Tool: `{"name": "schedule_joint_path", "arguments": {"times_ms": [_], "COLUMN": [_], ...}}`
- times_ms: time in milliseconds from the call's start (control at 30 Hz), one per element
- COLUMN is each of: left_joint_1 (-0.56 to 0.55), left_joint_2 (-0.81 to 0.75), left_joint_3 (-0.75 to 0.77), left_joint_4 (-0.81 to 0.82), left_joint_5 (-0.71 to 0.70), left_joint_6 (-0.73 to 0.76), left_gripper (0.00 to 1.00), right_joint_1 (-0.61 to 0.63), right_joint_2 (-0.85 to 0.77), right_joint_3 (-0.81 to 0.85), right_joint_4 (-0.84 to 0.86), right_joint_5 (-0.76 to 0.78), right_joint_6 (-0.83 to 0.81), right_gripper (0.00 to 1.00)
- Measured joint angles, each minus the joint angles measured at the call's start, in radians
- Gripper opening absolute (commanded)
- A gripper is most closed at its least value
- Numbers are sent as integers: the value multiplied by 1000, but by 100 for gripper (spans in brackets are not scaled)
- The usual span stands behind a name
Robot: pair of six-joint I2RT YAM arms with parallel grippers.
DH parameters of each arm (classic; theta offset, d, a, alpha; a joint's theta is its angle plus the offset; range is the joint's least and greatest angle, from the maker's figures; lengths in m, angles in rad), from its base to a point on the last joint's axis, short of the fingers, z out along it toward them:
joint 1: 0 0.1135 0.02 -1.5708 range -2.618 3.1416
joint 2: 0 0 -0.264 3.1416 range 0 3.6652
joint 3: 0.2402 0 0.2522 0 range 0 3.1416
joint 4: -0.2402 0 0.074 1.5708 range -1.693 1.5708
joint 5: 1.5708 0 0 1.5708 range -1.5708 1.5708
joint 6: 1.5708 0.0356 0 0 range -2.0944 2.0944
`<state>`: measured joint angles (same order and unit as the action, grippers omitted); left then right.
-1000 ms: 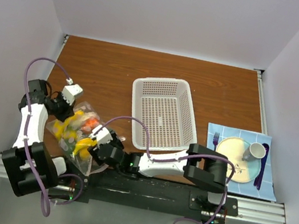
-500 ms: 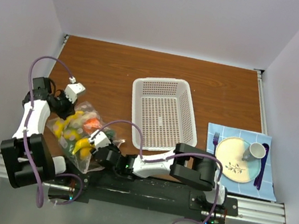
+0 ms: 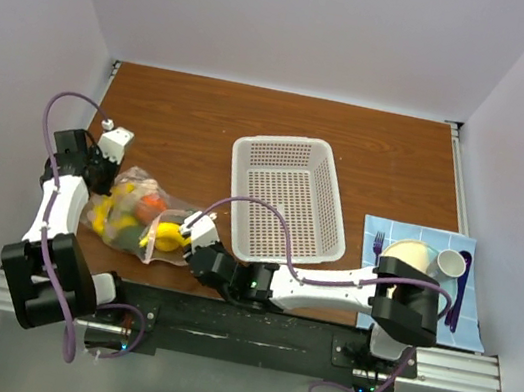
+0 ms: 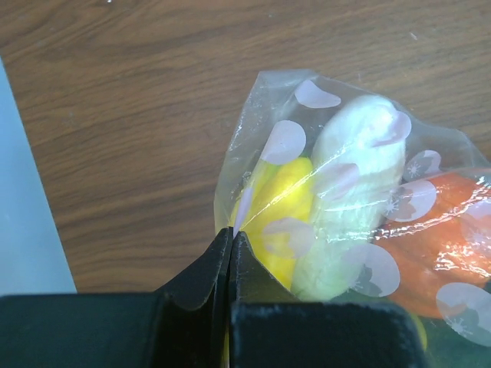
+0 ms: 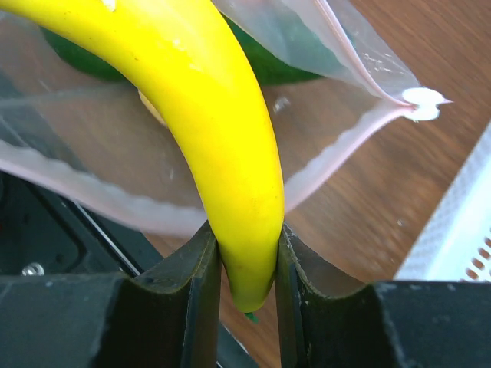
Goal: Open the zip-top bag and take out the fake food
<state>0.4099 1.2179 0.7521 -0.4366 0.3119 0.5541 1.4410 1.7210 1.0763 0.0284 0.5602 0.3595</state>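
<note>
The right gripper draws the yellow banana [image 5: 219, 146] out of the bag's opening and outward over the white basket's bottom next. It then releases it, since the basket stands empty.
The zip-top bag [image 3: 132, 216] lies on the table at the front left, its mouth open toward the right. Fake food shows through the plastic: a white piece [image 4: 353, 192], a yellow piece [image 4: 285, 205] and an orange piece [image 4: 449, 234]. My left gripper [image 4: 230, 231] is shut on the bag's far-left edge, also seen from above [image 3: 111, 178]. My right gripper [image 5: 247, 257] is shut on the tip of the yellow banana [image 5: 219, 146], which sticks out of the bag's mouth [image 3: 169, 237]. A green cucumber [image 5: 288, 67] lies behind it, under the pink zip strip [image 5: 360, 65].
A white perforated basket [image 3: 287, 200] stands in the middle, just right of my right gripper. At the right edge a blue mat carries a cream plate [image 3: 409, 273], a cup [image 3: 450, 263], a fork [image 3: 378, 245] and a purple spoon [image 3: 460, 282]. The black rail [image 3: 248, 331] runs along the table's front.
My right gripper's jaws have closed on the banana and the arm has drawn back rightward and up. My left gripper has shut on the bag's edge and drawn it back toward the left wall.
</note>
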Motion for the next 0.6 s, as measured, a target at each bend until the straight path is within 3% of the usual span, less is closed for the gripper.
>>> {"name": "schedule_joint_path", "arguments": {"times_ms": [233,400,600], "left_joint_1": [0,0,0], "left_joint_2": [-111,-191,-211], "left_joint_3": [-1,-16,-59], "left_joint_4": [-36,-64,-19], "left_joint_5": [18,9,-76], "left_joint_6": [-8,21,41], "left_gripper": [0,0,0], "right_joint_1": [0,0,0], "right_joint_2": [90,216,142], "right_joint_3": [50,208,316], "right_joint_4": [-118,-270,-552], "right_joint_5": [-2,16,108], "right_joint_6": [6,5,31], "right_gripper": [23,15,15]}}
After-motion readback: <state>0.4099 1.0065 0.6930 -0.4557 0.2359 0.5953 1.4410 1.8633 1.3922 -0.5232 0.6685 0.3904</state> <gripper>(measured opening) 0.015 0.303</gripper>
